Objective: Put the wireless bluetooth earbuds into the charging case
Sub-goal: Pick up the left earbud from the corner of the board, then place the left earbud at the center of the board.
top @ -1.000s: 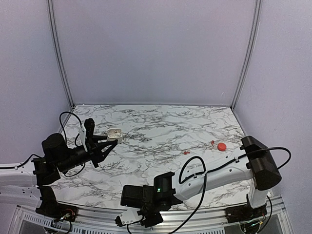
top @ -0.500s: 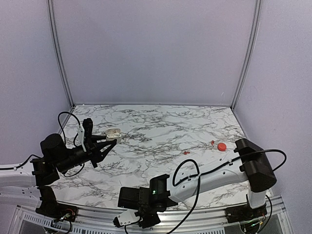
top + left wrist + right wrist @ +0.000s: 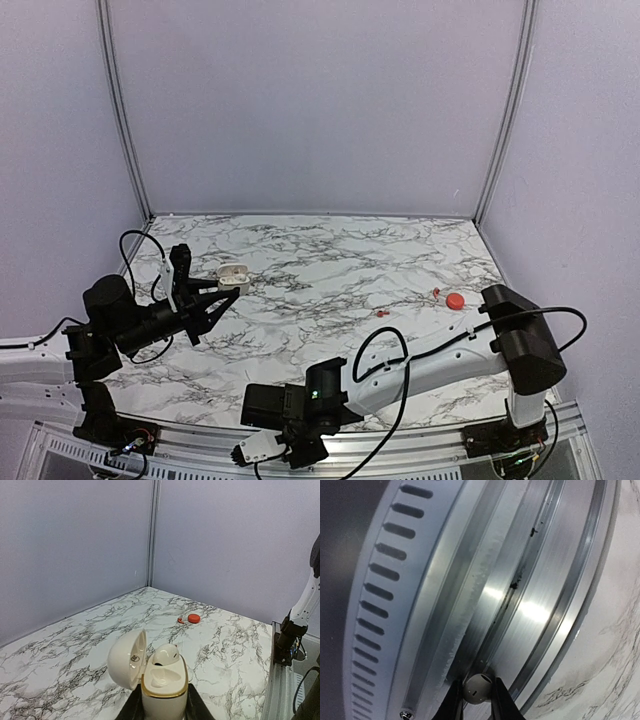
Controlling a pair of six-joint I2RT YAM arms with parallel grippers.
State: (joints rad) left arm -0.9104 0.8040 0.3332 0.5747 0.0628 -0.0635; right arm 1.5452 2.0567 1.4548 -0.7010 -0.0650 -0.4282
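My right gripper has bare marble outward of it and to its right in the top view. Next, it should move outward over that marble to release the earbud.
My left gripper is shut on a white charging case with a gold rim, held upright above the table's left side. Its lid hangs open to the left. One white earbud sits in the far socket; the near socket is empty. My right gripper is shut on a second white earbud, low over the metal rail at the table's near edge. Two tiny red earbuds lie on the marble at the right.
A red round case lies next to the far red bud, also in the left wrist view. The grooved aluminium rail runs along the near edge. Purple walls close the table at the back and sides.
The right arm has sunk and shifted slightly left along the near rail, and its jaws have closed on the white earbud. The left arm barely moved.
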